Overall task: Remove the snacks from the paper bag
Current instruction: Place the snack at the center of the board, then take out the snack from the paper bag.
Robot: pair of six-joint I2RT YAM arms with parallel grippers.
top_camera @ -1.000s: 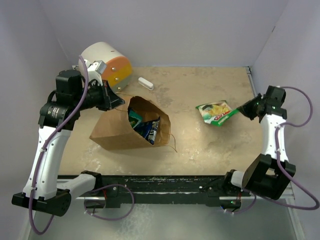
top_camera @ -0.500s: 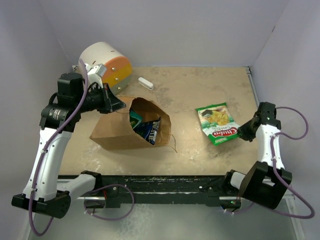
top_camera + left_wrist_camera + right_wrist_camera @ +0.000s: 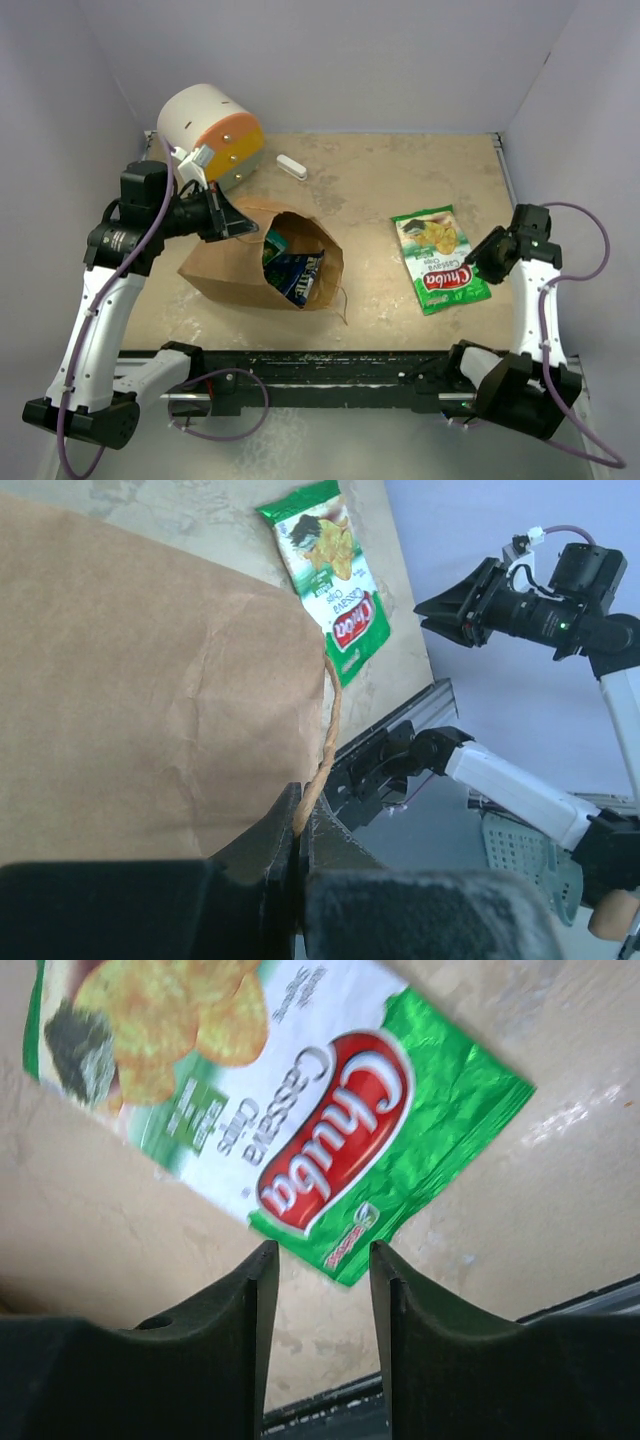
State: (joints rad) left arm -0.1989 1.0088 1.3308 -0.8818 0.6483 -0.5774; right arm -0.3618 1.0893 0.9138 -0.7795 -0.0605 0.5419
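The blue-white pouch is nearest the paper bag's opening. My right gripper will next cross over the green chip bag into that opening, onto the blue-white pouch's exposed edge (image 3: 308, 277).
The brown paper bag (image 3: 235, 268) lies on its side, its mouth facing right. Blue and teal snacks (image 3: 293, 272) show inside the mouth. My left gripper (image 3: 242, 227) is at the bag's upper rim, and in the left wrist view it (image 3: 298, 825) is shut on the bag's thin twisted handle (image 3: 325, 745). A green chip bag (image 3: 440, 258) with a red-white logo lies flat on the table to the right. My right gripper (image 3: 480, 255) hovers just off its lower corner. In the right wrist view the gripper (image 3: 322, 1260) is open and the chip bag (image 3: 290, 1130) lies free beyond the fingertips.
A white-and-orange cylinder (image 3: 210, 130) lies at the back left, with a small white bar (image 3: 291, 166) beside it. A black rail (image 3: 330, 372) runs along the near edge. Purple walls close in the table on three sides.
My right gripper brought the chip bag down towards the near side, opened and let it go; it now lies flat. The left gripper shifted slightly with the handle.
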